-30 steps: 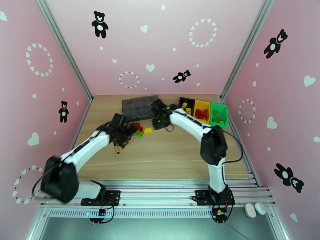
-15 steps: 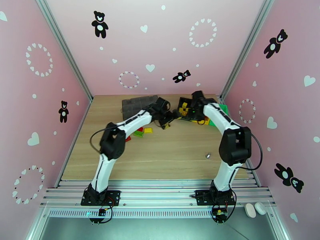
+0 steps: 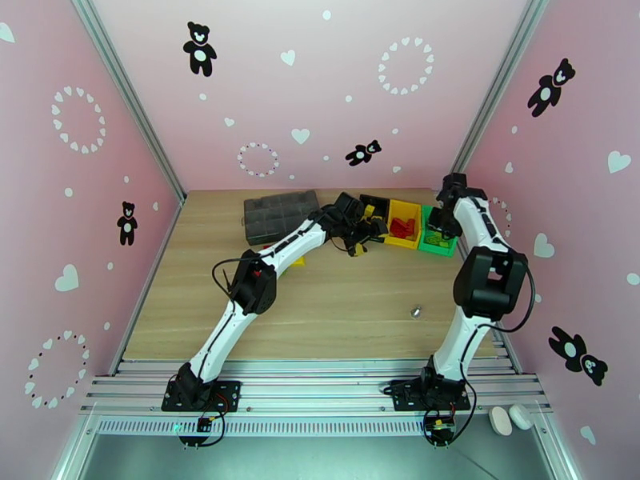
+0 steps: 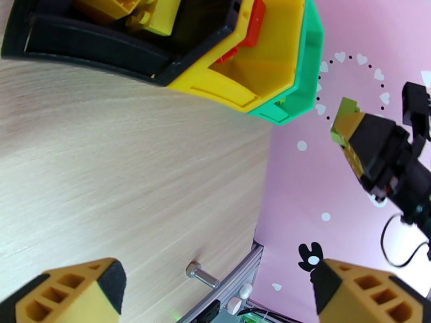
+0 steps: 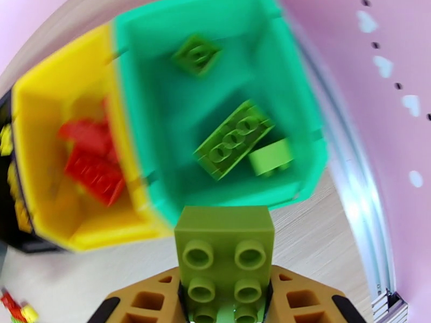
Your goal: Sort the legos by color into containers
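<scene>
I will next carry the lime green lego outward past the near rim of the green container (image 3: 436, 248) with my right gripper, before I let go of it inside.
My right gripper (image 5: 226, 289) is shut on a lime green lego (image 5: 225, 248) and hangs just in front of and above the green container (image 5: 293, 92), which holds three green legos (image 5: 234, 138). The yellow container (image 5: 32, 157) holds red legos (image 5: 91, 160). In the top view the right gripper (image 3: 442, 224) is over the green container (image 3: 436, 248). My left gripper (image 3: 370, 232) stands open with nothing in it, in front of the black container (image 3: 373, 203). In the left wrist view its fingertips (image 4: 81, 289) frame bare table, with the black container (image 4: 91, 44) and its yellow legos (image 4: 137, 9) beyond.
A flat grey organizer box (image 3: 274, 213) lies at the back left of the bins. A loose yellow brick (image 3: 299, 262) peeks out beside the left arm. A small metal bolt (image 3: 415, 311) rests on the wood right of centre. Pink walls close in on three sides.
The right arm swung from the table's middle across the bins to the green one, carrying the green lego. The left arm stretched from the loose pile toward the black bin.
</scene>
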Controlling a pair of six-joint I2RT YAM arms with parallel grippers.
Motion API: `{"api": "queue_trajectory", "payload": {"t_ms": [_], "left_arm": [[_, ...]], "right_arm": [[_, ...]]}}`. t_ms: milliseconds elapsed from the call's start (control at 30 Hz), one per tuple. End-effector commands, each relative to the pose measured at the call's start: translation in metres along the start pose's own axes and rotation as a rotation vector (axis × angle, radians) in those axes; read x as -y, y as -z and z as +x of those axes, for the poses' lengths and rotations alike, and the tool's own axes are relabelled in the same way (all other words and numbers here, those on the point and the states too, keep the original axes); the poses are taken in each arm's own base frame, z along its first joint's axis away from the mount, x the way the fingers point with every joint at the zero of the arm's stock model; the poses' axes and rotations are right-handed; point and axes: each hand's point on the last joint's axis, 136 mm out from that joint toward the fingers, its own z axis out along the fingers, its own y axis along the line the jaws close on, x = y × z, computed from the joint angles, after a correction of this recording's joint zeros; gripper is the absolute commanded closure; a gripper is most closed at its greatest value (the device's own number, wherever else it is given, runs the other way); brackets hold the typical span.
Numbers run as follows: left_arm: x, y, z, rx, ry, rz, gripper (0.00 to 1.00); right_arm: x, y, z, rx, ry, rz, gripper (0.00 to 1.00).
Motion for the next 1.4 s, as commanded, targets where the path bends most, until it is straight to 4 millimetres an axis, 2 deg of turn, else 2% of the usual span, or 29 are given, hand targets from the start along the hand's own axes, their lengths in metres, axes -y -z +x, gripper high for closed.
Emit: {"api": "queue_trajectory", "payload": {"t_ms": [0,233,333,400,600,767,867,933,1067,1267,1367], "left_arm": [[-0.002,0.005,0.005,-0.012,0.006,-0.019,0.03],[-0.010,0.025,-0.003,0.046,-0.003,-0.087,0.02],[-0.015,0.039,-0.008,0.089,-0.010,-0.119,0.02],[-0.018,0.050,-0.011,0.116,-0.012,-0.139,0.02],[-0.029,0.087,-0.019,0.219,-0.018,-0.207,0.03],[-0.050,0.126,-0.022,0.335,-0.027,-0.326,0.02],[-0.073,0.156,-0.022,0.415,0.013,-0.413,0.02],[-0.091,0.176,-0.018,0.465,0.055,-0.456,0.02],[-0.126,0.206,-0.006,0.517,0.133,-0.509,0.02],[-0.172,0.246,0.015,0.570,0.246,-0.558,0.02],[-0.193,0.265,0.025,0.603,0.313,-0.561,0.01]], "right_arm": [[0.005,-0.014,-0.003,-0.045,-0.012,0.041,0.80],[0.000,-0.034,-0.022,-0.063,-0.003,0.035,0.69],[-0.002,-0.038,-0.025,-0.072,-0.001,0.023,0.53],[-0.005,-0.036,-0.024,-0.079,0.001,0.007,0.47],[-0.014,-0.019,-0.019,-0.055,0.009,-0.049,0.42],[-0.038,0.012,-0.007,0.001,0.052,-0.119,0.39],[-0.062,0.031,0.012,0.026,0.098,-0.180,0.36],[-0.087,0.042,0.028,0.034,0.164,-0.222,0.36],[-0.128,0.048,0.065,0.005,0.265,-0.273,0.35],[-0.207,0.068,0.132,-0.019,0.490,-0.415,0.35],[-0.251,0.079,0.177,-0.059,0.632,-0.512,0.35]]}}
